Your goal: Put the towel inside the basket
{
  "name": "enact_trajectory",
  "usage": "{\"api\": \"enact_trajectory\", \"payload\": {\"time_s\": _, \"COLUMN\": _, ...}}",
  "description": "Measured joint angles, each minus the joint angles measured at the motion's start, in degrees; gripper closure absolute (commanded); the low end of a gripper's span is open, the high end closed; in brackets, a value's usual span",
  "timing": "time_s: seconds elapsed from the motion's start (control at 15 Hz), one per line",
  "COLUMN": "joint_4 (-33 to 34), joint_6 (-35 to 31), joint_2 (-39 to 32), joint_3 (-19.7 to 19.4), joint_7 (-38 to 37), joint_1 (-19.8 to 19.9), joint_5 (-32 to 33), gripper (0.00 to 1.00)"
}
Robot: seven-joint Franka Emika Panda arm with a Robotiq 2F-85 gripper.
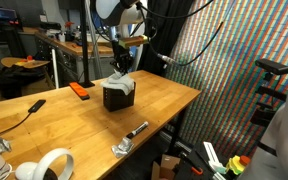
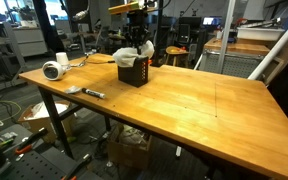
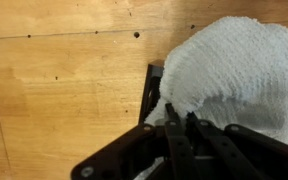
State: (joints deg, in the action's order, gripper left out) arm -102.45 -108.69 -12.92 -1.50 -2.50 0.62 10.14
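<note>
The basket is below the gripper, so the gripper will next lower the pinched towel past the basket's rim into the black basket [image 1: 116, 98] [image 3: 152, 93] and let it go.
A white towel [image 1: 122, 83] lies draped over the top of a small black basket [image 1: 116, 98] on the wooden table. Both also show in an exterior view, towel [image 2: 134, 54] on basket [image 2: 133, 73]. My gripper [image 1: 121, 70] hangs straight above them and comes down to the towel [image 2: 142, 42]. In the wrist view the towel [image 3: 234, 60] fills the upper right and covers most of the basket's black rim [image 3: 154, 90]. My gripper's fingers [image 3: 177, 115] are closed together, pinching the towel's edge. The basket's inside is hidden by the towel.
On the table are an orange tool [image 1: 80, 90], a small black device with a cable [image 1: 24, 110], two white objects [image 1: 46, 165], a marker [image 1: 136, 129] and a metal piece [image 1: 121, 148]. The table's edge [image 1: 184, 105] is near the basket. Stools and benches stand behind.
</note>
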Motion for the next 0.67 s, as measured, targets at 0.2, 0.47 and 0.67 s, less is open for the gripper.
{"api": "enact_trajectory", "payload": {"time_s": 0.2, "joint_4": 0.08, "joint_6": 0.06, "joint_2": -0.62, "joint_3": -0.07, "joint_7": -0.73, "joint_1": 0.26, "joint_5": -0.87, "gripper": 0.97}}
{"api": "enact_trajectory", "payload": {"time_s": 0.47, "joint_4": 0.15, "joint_6": 0.38, "joint_2": -0.97, "joint_3": -0.08, "joint_7": -1.24, "joint_1": 0.27, "joint_5": -1.52, "gripper": 0.97}}
{"api": "enact_trajectory", "payload": {"time_s": 0.67, "joint_4": 0.15, "joint_6": 0.46, "joint_2": -1.58, "joint_3": -0.06, "joint_7": -1.27, "joint_1": 0.26, "joint_5": -2.12, "gripper": 0.96}}
